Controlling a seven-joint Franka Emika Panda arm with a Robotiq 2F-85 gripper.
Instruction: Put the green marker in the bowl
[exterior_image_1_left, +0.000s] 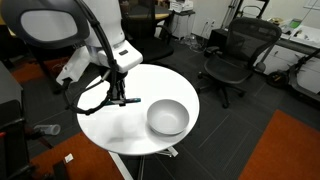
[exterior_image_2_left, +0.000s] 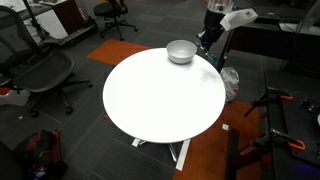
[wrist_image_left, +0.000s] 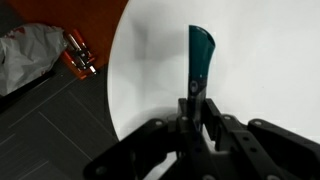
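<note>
Next, the gripper moves across over the bowl's open middle and releases the marker, since the green marker (wrist_image_left: 199, 55) hangs over bare table beside the bowl.
In the wrist view my gripper (wrist_image_left: 196, 112) is shut on the green marker (wrist_image_left: 199, 55), a teal stick that juts forward from between the fingers over the white table (wrist_image_left: 270, 60). In an exterior view the gripper (exterior_image_1_left: 117, 97) hangs over the table's edge, to the left of the grey-white bowl (exterior_image_1_left: 167, 117), apart from it. In an exterior view the gripper (exterior_image_2_left: 210, 38) is beside the bowl (exterior_image_2_left: 181, 51) at the table's far edge. The marker can be seen in the gripper in both exterior views.
The round white table (exterior_image_2_left: 160, 95) stands on a dark floor. Office chairs (exterior_image_1_left: 232, 60) stand around it. A crumpled bag (wrist_image_left: 28, 55) and an orange item (wrist_image_left: 78, 52) lie on the floor below the table edge. An orange mat (exterior_image_1_left: 290, 150) lies nearby.
</note>
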